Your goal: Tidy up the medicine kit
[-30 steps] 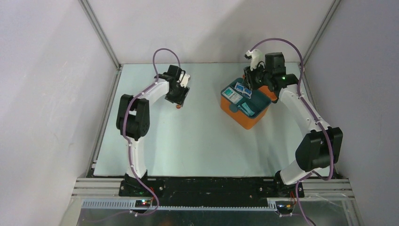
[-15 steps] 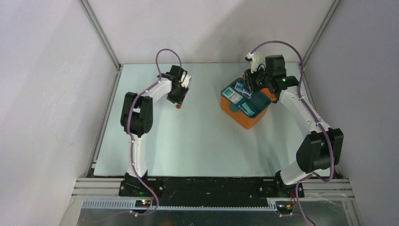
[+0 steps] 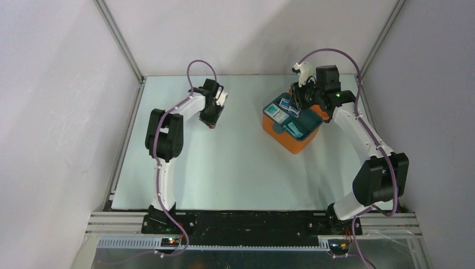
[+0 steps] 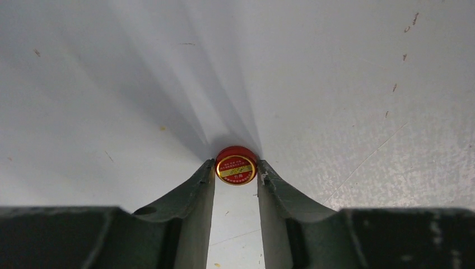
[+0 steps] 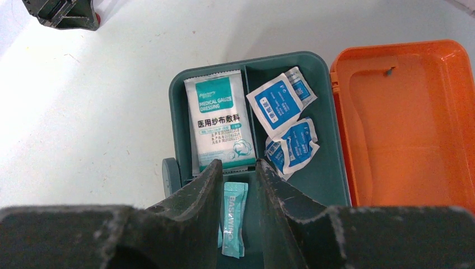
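My left gripper moves up and toward the kit next, then down into its near corner by the teal sachet (image 3: pixel 301 135) to release the tin, since bare tray shows there.
The medicine kit (image 3: pixel 291 141) stands open at the back right, its orange lid (image 5: pixel 409 123) flipped to the right. Its teal tray (image 5: pixel 176 129) holds a white gauze pack (image 5: pixel 218 120), blue-white sachets (image 5: pixel 277 103) and a teal sachet (image 5: pixel 232 218). My right gripper (image 5: pixel 235 164) hovers over the tray, open by a narrow gap, with the teal sachet lying below between the fingers. At the back left, my left gripper (image 4: pixel 236 164) is shut on a small red round tin (image 4: pixel 236 168) with a gold label, which rests on the table (image 3: pixel 241 168).
Metal frame posts and grey walls close in the table on the left, back and right. The left gripper (image 5: pixel 61 14) shows at the top left of the right wrist view, well apart from the kit.
The left arm's elbow has moved slightly up and to the right while its gripper stayed at the red tin. The right gripper shifted slightly over the tray, then held still.
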Robot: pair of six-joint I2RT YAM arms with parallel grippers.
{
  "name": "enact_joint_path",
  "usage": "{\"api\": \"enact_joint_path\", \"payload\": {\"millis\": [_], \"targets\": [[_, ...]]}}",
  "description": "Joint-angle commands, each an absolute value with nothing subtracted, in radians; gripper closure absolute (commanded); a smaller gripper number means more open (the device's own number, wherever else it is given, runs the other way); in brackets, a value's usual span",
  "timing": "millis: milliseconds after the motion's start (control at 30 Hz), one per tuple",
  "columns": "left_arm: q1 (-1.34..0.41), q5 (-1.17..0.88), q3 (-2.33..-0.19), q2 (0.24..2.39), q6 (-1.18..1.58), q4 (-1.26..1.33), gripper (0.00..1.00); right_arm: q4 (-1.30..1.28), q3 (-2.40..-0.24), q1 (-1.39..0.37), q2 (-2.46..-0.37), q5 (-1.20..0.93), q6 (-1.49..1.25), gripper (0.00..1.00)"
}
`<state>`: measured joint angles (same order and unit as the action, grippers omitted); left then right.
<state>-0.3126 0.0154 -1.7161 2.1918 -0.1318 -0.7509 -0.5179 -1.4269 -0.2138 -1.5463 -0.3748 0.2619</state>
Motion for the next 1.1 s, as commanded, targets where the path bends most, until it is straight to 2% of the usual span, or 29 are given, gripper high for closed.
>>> {"api": "enact_joint_path", "payload": {"millis": [0,133,300,433,733,867,1067], "targets": [[-0.321,0.008,-1.747,2.198,-0.142,-0.765,0.65,-0.488,-1.442,-0.216,-1.534,-0.381,0.251,0.67],[-0.321,0.008,-1.745,2.196,-0.146,-0.766,0.68,-0.479,-1.445,-0.217,-1.544,-0.384,0.245,0.67],[-0.321,0.01,-1.754,2.158,-0.162,-0.767,0.78,-0.48,-1.46,-0.223,-1.552,-0.383,0.251,0.67],[-0.312,-0.077,-1.753,2.081,-0.164,-0.776,0.82,-0.484,-1.466,-0.223,-1.554,-0.373,0.258,0.67],[-0.314,-0.283,-1.79,1.927,-0.071,-0.791,0.82,-0.496,-1.439,-0.17,-1.517,-0.263,0.239,0.66],[-0.34,-0.307,-1.86,1.909,-0.048,-0.791,0.81,-0.577,-1.427,-0.091,-1.483,-0.179,0.131,0.67],[-0.416,-0.38,-2.043,1.954,-0.008,-0.79,0.83,-0.691,-1.339,0.083,-1.427,-0.205,-0.013,0.68]]}}
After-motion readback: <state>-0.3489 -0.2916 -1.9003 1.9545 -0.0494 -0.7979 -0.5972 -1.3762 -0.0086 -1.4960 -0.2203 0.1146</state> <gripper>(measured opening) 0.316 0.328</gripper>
